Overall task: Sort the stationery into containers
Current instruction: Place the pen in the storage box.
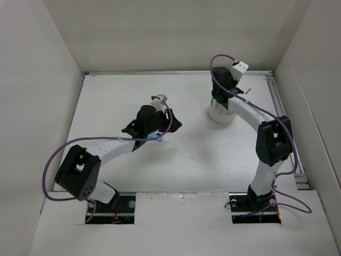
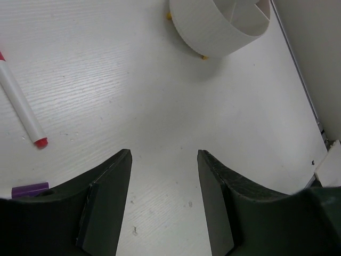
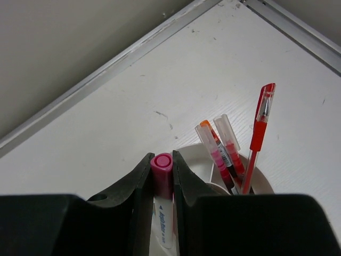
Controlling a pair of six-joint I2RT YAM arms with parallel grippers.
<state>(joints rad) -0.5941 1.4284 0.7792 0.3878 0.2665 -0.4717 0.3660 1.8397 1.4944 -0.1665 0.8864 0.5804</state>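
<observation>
I should lower my right gripper toward the tub section point(image 1: 214, 105) under it and release the white marker upright there, because the standing pens crowd a different section of the tub.
The round white tub point(image 1: 219, 115) stands at the back right of the table. My right gripper point(image 3: 162, 160) hangs just above the tub's rim point(image 3: 198, 151), shut on a white marker with a pink cap point(image 3: 161, 169) that points up between the fingers. A red pen point(image 3: 258, 130) and several other pens point(image 3: 221, 152) stand in one compartment. My left gripper point(image 2: 164, 154) is open over bare table, nothing between its fingers. A white marker with a red tip point(image 2: 21, 106) lies to its left, and a short purple piece point(image 2: 29, 189) lies by the left finger.
Two small yellow-orange bits point(image 2: 204, 56) show at the foot of the tub point(image 2: 213, 26). A metal rail point(image 1: 282, 117) runs along the table's right edge, and white walls close in the back and sides. A small blue piece point(image 1: 156, 137) lies under the left gripper point(image 1: 160, 129).
</observation>
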